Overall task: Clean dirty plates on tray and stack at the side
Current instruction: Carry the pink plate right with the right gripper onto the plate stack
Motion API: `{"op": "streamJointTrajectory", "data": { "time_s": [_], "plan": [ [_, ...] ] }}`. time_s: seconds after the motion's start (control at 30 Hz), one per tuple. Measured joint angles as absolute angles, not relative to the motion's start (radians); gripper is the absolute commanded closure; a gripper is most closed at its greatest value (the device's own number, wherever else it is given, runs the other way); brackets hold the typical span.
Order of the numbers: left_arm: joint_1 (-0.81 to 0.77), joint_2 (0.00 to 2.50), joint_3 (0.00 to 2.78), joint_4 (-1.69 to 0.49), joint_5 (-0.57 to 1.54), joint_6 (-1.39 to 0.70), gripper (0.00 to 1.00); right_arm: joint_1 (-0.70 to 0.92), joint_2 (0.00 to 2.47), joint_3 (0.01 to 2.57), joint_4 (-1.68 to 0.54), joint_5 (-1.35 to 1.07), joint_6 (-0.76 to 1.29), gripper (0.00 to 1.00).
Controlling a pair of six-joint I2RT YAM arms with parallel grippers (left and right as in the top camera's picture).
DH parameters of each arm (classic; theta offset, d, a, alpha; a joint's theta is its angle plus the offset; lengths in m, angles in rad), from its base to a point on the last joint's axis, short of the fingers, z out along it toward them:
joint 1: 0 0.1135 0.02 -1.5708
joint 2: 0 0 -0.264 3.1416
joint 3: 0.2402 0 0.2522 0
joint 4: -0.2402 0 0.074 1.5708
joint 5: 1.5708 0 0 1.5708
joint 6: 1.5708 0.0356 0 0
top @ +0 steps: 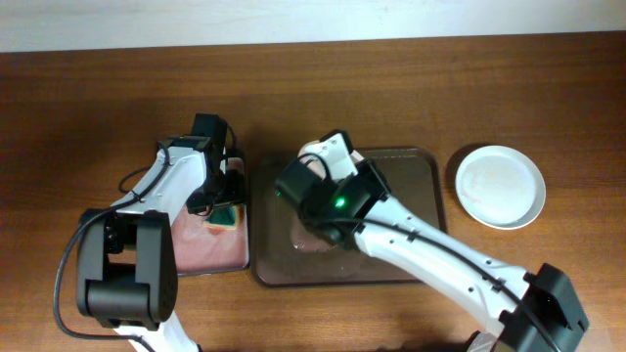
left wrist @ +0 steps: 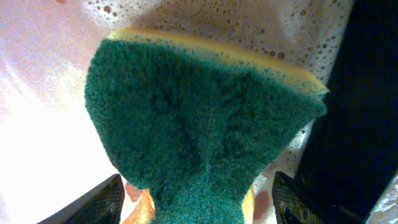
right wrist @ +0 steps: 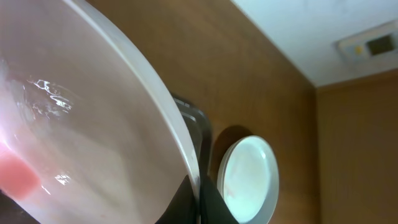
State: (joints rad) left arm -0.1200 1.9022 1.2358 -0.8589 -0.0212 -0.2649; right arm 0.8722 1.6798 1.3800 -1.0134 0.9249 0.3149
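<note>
Next, my right gripper carries the held plate over the clean white plate, below and to its right in the overhead view, then lowers and releases it.
My left gripper is opening around a green and yellow sponge, which sits in the foamy pink wash tray. In the left wrist view the sponge fills the frame, loose between my open fingers. My right gripper is shut on the rim of a dirty white plate over the brown tray. In the right wrist view the plate is tilted and wet with a pink smear, its rim clamped in the jaws. A clean white plate lies at the right; it also shows in the right wrist view.
The wash tray and the brown tray stand side by side in the table's middle. The brown tray's edge shows behind the held plate. Bare wooden table lies to the left and along the back. The two arms are close together.
</note>
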Motion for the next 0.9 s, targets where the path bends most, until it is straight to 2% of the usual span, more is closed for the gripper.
{"op": "streamJointTrajectory", "data": {
  "time_s": [0.23, 0.57, 0.73, 0.83, 0.9],
  "plan": [
    [-0.120, 1.902, 1.236, -0.859, -0.021, -0.265, 0.24, 0.975, 1.680, 1.380, -1.009, 1.119, 0.328, 0.96],
    [-0.120, 1.902, 1.236, -0.859, -0.022, -0.265, 0.23, 0.966, 1.680, 1.380, -1.009, 1.121, 0.398, 0.96],
    [-0.120, 1.902, 1.236, -0.859, -0.021, -0.265, 0.23, 0.764, 1.679, 1.380, -1.045, 0.889, 0.528, 0.96],
    [-0.120, 1.902, 1.236, -0.859, -0.022, -0.265, 0.23, 0.539, 1.678, 1.380, -1.062, 0.693, 0.607, 0.96],
    [-0.120, 1.902, 1.236, -0.859, -0.021, -0.265, 0.23, 0.335, 1.678, 1.380, -1.069, 0.514, 0.631, 0.96]
  ]
}}
